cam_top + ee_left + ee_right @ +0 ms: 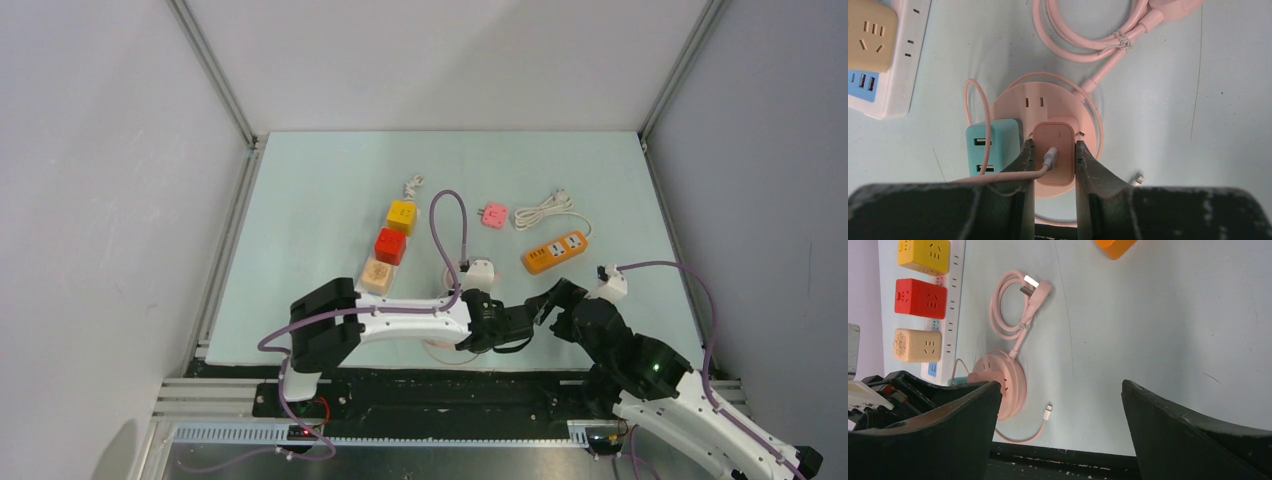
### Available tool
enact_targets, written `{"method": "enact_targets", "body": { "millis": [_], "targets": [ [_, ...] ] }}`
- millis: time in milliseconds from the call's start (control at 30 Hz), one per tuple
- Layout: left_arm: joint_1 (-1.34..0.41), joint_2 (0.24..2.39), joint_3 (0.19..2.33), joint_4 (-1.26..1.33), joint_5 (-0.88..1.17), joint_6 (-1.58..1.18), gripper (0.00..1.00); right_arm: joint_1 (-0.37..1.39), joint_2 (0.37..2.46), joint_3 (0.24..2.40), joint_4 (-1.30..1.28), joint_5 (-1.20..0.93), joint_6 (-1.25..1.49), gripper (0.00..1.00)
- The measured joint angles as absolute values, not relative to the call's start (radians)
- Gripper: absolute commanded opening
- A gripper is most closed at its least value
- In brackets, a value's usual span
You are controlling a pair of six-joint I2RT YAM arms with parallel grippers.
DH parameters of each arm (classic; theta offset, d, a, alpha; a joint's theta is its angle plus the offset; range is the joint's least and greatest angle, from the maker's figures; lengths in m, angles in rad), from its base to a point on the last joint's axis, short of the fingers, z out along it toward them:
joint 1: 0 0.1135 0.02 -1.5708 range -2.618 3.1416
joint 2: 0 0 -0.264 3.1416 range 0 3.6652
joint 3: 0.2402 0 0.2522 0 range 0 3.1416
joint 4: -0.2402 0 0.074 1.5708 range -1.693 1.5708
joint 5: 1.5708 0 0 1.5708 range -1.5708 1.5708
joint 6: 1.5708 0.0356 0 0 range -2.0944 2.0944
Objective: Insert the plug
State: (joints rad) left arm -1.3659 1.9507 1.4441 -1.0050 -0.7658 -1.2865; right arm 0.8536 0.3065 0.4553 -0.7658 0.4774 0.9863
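Note:
Next, my right gripper reaches outward and to its left in the top view and lowers onto the small pink adapter (494, 215), which lies there loose.
A pink charger plug (1053, 150) with a pink cable in its top sits on the round pink socket hub (1048, 100), next to a teal USB adapter (990, 147). My left gripper (1053, 146) is shut on the pink charger, one finger on each side. In the top view the left gripper (480, 338) hangs over the hub (440, 352), which is mostly hidden under the arm. My right gripper (1061, 385) is open and empty, just right of the hub (1015, 385), and shows in the top view (548, 303).
A white power strip (898, 65) with yellow (402, 216), red (390, 245) and beige (377, 275) cube adapters lies left of the hub. The hub's coiled pink cord (1015, 310) lies beyond it. An orange strip (555, 251), a small pink adapter (492, 215) and the loose cable tip (1048, 410) lie nearby.

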Motion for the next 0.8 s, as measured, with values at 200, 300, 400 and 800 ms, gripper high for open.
{"method": "enact_targets", "body": {
  "millis": [200, 300, 400, 800],
  "targets": [
    [-1.365, 1.932, 1.419, -0.986, -0.767, -1.3, 0.38, 0.85, 0.307, 0.455, -0.766, 0.477, 0.986, 0.94],
    [-1.364, 1.914, 1.4, -0.966, -0.756, -1.308, 0.63, 0.849, 0.309, 0.455, -0.765, 0.477, 0.984, 0.94],
    [-1.357, 1.945, 1.375, -0.944, -0.674, -1.298, 0.79, 0.848, 0.319, 0.455, -0.763, 0.477, 0.974, 0.93],
    [-1.358, 1.811, 1.456, -0.934, -0.672, -1.206, 0.77, 0.847, 0.331, 0.456, -0.757, 0.475, 0.963, 0.93]
  ]
}}
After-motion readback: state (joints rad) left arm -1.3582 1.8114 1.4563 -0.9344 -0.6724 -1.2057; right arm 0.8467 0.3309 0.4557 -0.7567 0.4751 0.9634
